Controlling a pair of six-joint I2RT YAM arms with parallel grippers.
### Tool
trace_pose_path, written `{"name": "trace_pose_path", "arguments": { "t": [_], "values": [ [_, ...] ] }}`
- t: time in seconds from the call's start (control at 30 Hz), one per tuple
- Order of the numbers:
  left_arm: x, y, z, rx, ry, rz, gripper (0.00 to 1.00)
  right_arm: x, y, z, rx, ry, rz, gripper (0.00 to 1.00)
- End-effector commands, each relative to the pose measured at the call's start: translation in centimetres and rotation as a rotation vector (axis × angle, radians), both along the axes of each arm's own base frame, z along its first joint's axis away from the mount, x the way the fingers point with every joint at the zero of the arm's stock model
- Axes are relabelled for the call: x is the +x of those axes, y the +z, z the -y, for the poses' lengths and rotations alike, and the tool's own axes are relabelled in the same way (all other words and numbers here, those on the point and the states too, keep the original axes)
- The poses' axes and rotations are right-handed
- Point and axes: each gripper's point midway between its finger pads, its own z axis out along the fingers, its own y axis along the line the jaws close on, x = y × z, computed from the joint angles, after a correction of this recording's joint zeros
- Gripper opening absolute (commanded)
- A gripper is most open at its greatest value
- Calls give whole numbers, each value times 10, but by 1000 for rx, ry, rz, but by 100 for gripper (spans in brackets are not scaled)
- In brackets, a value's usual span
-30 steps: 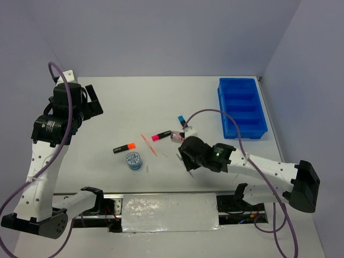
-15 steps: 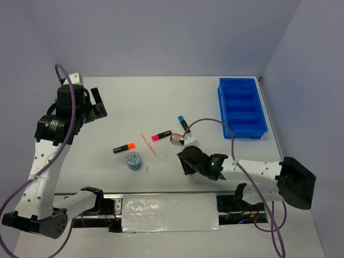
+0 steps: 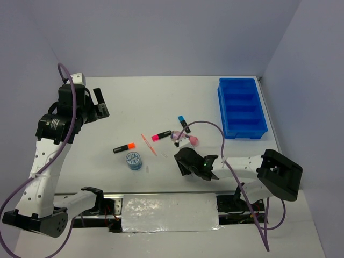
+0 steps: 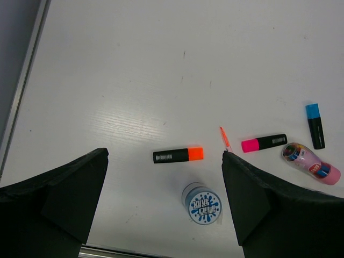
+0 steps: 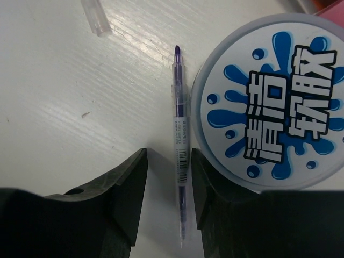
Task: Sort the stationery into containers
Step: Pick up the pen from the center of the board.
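The clear pen cap lies below the left gripper and to its right in the top view, so the left gripper should go down next and straddle the cap where bare table leaves room for the fingers.
My right gripper (image 3: 185,162) is low over the table and open. In the right wrist view its jaws (image 5: 169,177) straddle a thin purple pen (image 5: 180,129) that lies on the table; neither jaw grips it. A round blue-white tub (image 5: 274,102) stands against the pen, right by the right finger. My left gripper (image 3: 99,105) is raised, open and empty (image 4: 164,209). Below it lie an orange-capped highlighter (image 4: 178,155), another tub (image 4: 202,203), a thin orange pen (image 4: 224,138), a pink-capped highlighter (image 4: 263,143), a blue-capped highlighter (image 4: 315,125) and the pink tube (image 4: 312,164).
The blue divided tray (image 3: 242,107) stands at the back right, apart from both grippers. A clear pen cap (image 5: 95,19) lies ahead of the right jaws. The table's metal front edge (image 3: 169,200) runs just behind the right gripper.
My right gripper has dropped lower and drawn back toward the front edge, uncovering the pink tube. My left gripper has shifted slightly down and right.
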Motion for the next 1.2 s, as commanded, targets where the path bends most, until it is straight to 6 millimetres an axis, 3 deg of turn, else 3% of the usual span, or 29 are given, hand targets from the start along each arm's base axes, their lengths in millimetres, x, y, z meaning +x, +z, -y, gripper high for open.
{"name": "trace_pose_path", "arguments": {
  "t": [0.0, 0.07, 0.2, 0.3, 0.37, 0.43, 0.53, 0.6, 0.67, 0.77, 0.87, 0.97, 1.03, 1.1, 1.17],
  "values": [
    [4, 11, 5, 1, -37, 40, 99, -3, -11, -3, 12, 2, -9, 45],
    [4, 11, 4, 2, -34, 41, 99, -6, -16, -2, 11, 2, -24, 44],
    [4, 11, 4, 2, -36, 38, 99, -11, -20, 0, 18, -3, -43, 29],
    [5, 13, 5, -3, -36, 43, 99, -16, -23, 0, 11, 1, -63, 6],
    [5, 13, 6, -5, -38, 43, 99, -19, -22, -1, 13, 8, -67, 0],
    [5, 14, 7, -11, -38, 43, 99, -22, -17, -5, 28, 23, -73, 0],
    [8, 12, 10, -41, -24, 25, 99, -24, 19, -24, 108, 59, -43, 0],
    [10, 8, 19, -95, -31, -3, 99, -19, 67, -36, 198, 57, 11, 0],
    [19, 5, 30, -142, -38, -38, 99, -8, 109, -36, 238, 14, 71, 0],
    [31, -1, 65, -203, -73, -72, 99, 2, 176, -28, 302, -18, 166, 0],
    [45, -16, 92, -253, -51, -112, 99, 3, 213, -11, 296, -53, 203, 0],
    [43, -39, 126, -302, -17, -178, 99, -1, 235, 14, 282, -101, 218, 0],
    [43, -49, 140, -329, 42, -176, 98, -2, 239, 31, 277, -177, 204, 0],
    [37, -56, 170, -308, 15, -187, 96, -10, 241, 50, 262, -224, 178, 0],
    [32, -69, 183, -246, 16, -213, 95, -17, 239, 65, 244, -247, 155, 0]
  ]
}}
